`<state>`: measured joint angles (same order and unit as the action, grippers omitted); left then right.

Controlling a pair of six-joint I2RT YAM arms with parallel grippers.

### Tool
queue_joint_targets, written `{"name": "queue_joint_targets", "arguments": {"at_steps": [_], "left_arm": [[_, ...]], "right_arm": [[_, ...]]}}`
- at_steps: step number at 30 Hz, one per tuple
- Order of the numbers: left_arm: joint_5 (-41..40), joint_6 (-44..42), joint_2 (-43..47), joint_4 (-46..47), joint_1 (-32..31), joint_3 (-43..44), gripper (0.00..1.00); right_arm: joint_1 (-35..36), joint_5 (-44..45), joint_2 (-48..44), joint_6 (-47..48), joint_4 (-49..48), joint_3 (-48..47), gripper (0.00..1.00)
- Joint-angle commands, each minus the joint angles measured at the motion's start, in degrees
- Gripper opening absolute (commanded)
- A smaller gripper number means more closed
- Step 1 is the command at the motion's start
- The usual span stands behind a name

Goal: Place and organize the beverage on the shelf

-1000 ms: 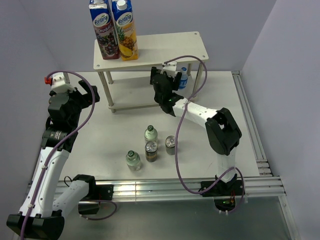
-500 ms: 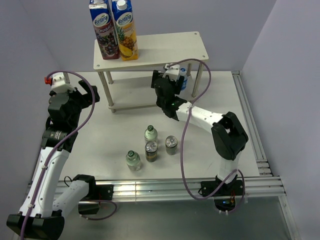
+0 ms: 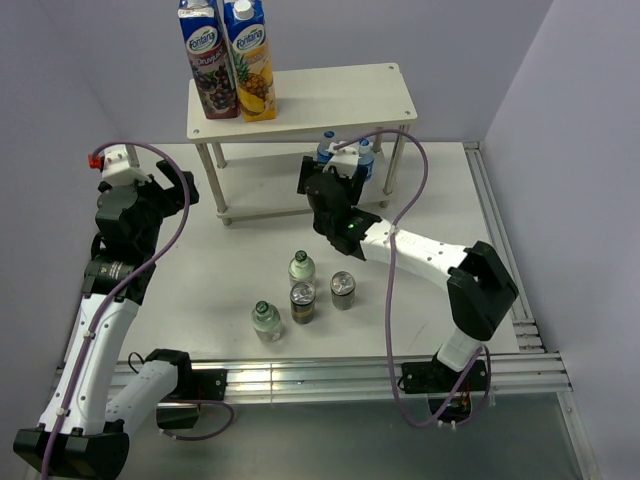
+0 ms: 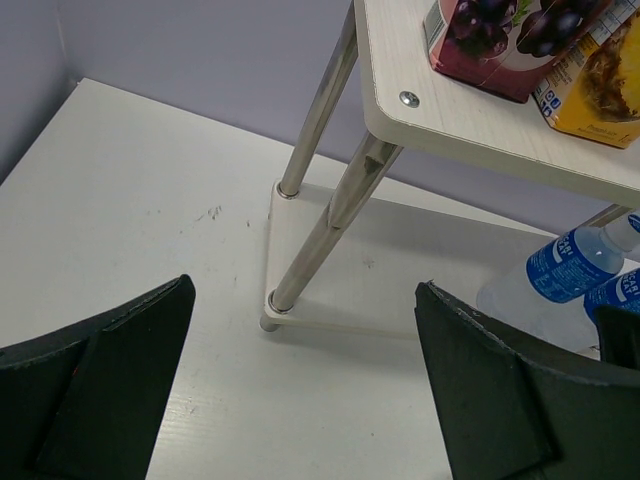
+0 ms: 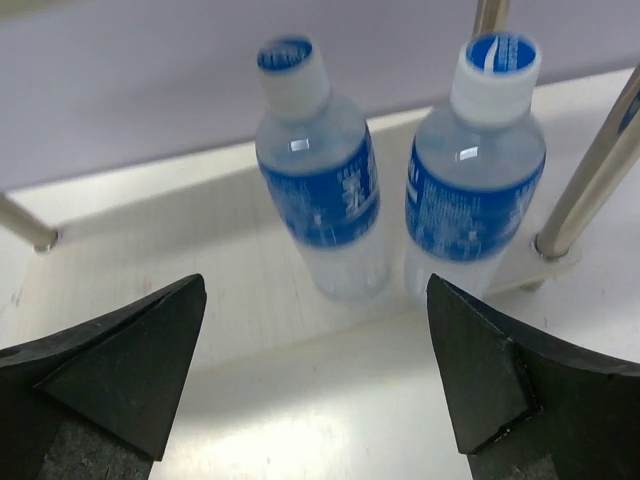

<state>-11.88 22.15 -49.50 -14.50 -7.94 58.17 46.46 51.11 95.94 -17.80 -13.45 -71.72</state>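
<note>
The robot's right gripper needs to pull back from the shelf [image 3: 320, 95] and tilt down over the farther green-capped bottle's neck [image 3: 301, 259], because that bottle is still standing on the table.
Two blue-labelled water bottles [image 5: 322, 175] [image 5: 476, 170] stand upright side by side at the right end of the cream shelf's lower board [image 5: 150, 250]; they also show in the top view [image 3: 326, 148] [image 3: 366, 153]. My right gripper [image 5: 318, 385] is open and empty, just in front of them, touching neither; in the top view it [image 3: 332, 174] sits at the shelf's [image 3: 320, 95] front. Two green-capped bottles [image 3: 301, 268] [image 3: 266, 318] and two cans [image 3: 302, 300] [image 3: 343, 289] stand on the table. My left gripper [image 3: 177, 186] is open and empty, left of the shelf.
Two tall juice cartons [image 3: 210, 60] [image 3: 250, 58] stand on the left of the top board. In the left wrist view a shelf leg [image 4: 310, 235] is ahead of the open gripper [image 4: 300, 390]. A metal rail [image 3: 500, 250] runs along the table's right edge.
My right gripper has drawn back from the lower board toward the near side, and a second water bottle now stands free beside the first. The left arm has not moved.
</note>
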Motion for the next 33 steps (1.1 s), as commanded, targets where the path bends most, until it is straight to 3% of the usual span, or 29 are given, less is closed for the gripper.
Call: {"name": "queue_joint_targets", "arguments": {"at_steps": [1,13,25,33], "left_arm": [[0.01,-0.27,0.72,1.14,0.39,0.71,0.99],[0.10,-0.27,0.98,1.23,0.74,0.63,0.99],[0.01,-0.27,1.07,1.14,0.91,0.54,0.99],[-0.16,-0.35,1.15,1.23,0.91,0.54,0.99]], "right_arm": [[2.66,-1.62,-5.22,-4.15,6.48,0.80,0.98],[12.51,-9.80,-12.27,-17.52,25.13,5.27,0.96],[17.79,-9.63,-10.86,-24.03,28.04,10.11,0.92],[18.05,-8.58,-8.50,-24.65,27.43,10.02,0.76]]}}
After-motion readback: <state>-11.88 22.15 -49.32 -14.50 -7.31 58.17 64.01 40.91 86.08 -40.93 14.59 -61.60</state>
